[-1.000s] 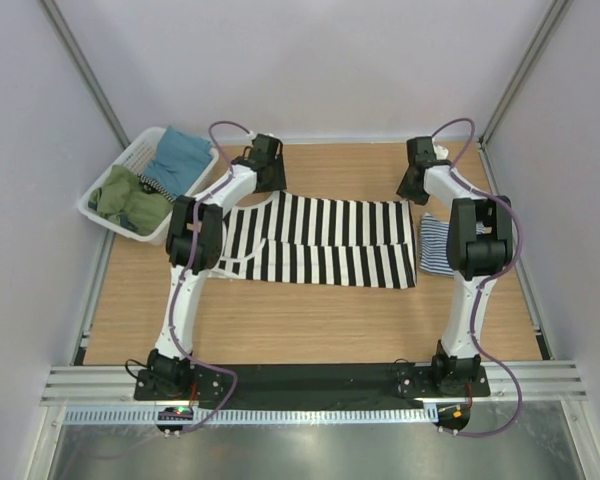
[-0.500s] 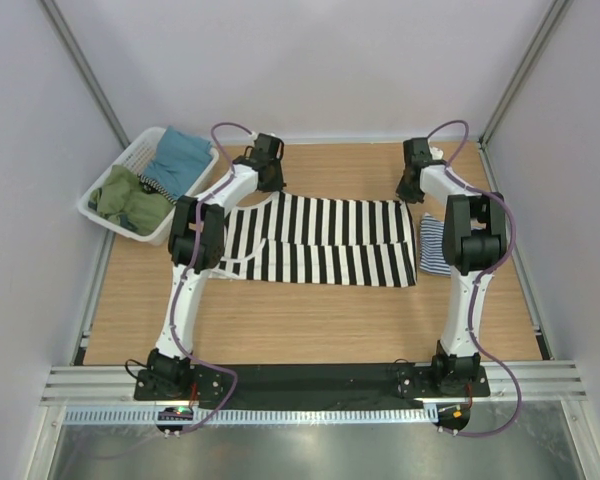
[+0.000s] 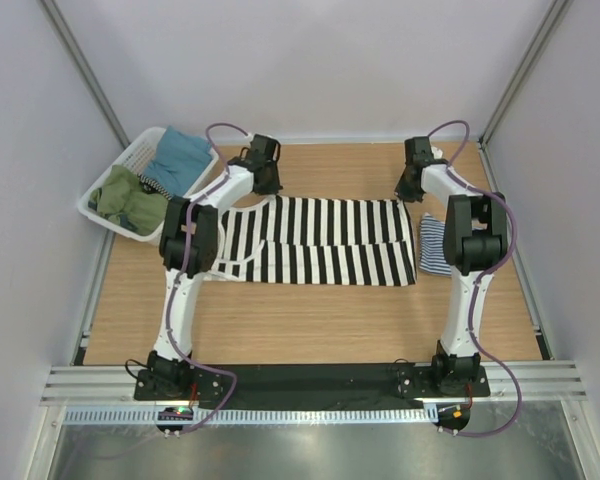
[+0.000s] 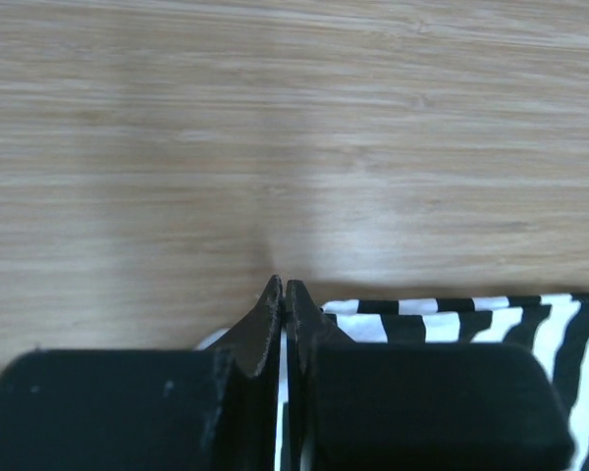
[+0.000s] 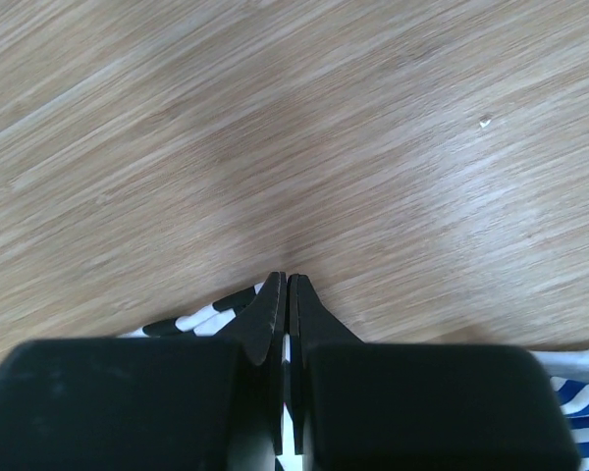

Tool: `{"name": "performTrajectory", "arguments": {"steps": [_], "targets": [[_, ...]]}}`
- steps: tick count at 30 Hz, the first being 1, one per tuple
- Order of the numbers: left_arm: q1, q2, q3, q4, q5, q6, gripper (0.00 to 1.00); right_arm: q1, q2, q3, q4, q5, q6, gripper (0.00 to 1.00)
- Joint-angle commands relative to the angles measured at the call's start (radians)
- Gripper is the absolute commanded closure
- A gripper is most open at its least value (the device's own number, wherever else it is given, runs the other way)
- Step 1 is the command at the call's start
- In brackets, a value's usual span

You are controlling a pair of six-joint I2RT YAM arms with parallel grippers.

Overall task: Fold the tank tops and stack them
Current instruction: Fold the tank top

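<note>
My right gripper moves back toward the base next, carrying the far corner of the striped tank top over it to its near corner (image 3: 414,284), which folds the tank top in half.
The broad black-and-white striped tank top (image 3: 325,240) lies spread flat across the middle of the wooden table. My left gripper (image 3: 264,191) is down at its far left corner, shut, with a sliver of white cloth between the fingers (image 4: 283,287); the striped edge (image 4: 452,316) shows just to the right. My right gripper (image 3: 408,193) is at the far right corner, also shut on that cloth (image 5: 288,282), whose stripes (image 5: 201,316) peek out at the left. The thin navy-and-white striped tank top (image 3: 435,245) sits folded at the right, and its edge (image 5: 581,404) shows in the right wrist view.
A white slatted basket (image 3: 120,168) holding green and teal clothes stands at the far left corner. Grey walls and metal frame posts close in the table on three sides. Both arm bases sit on the black rail at the near edge.
Both grippers have closed on the far edge of the black-and-white tank top. The left arm's elbow has shifted slightly to the left.
</note>
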Motion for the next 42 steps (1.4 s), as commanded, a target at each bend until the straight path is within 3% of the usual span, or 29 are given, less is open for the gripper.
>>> {"name": "performTrajectory", "arguments": {"steps": [1,13,22,32,42], "targets": [[0.001,-0.153,-0.069,0.067,-0.027,0.007,1.0,0.002,-0.112,-0.001,0.029,-0.03,0.003,0.99],[0.001,-0.334,-0.284,0.137,0.009,-0.025,1.0,0.004,-0.26,-0.128,0.059,-0.034,0.014,0.99],[-0.005,-0.472,-0.506,0.217,0.033,-0.062,1.0,0.002,-0.424,-0.331,0.111,-0.027,0.04,0.99],[-0.048,-0.633,-0.73,0.266,-0.004,-0.097,1.0,0.004,-0.597,-0.539,0.154,-0.031,0.068,0.99],[-0.098,-0.736,-0.853,0.269,-0.07,-0.129,1.0,0.002,-0.705,-0.667,0.174,-0.059,0.082,0.99]]}}
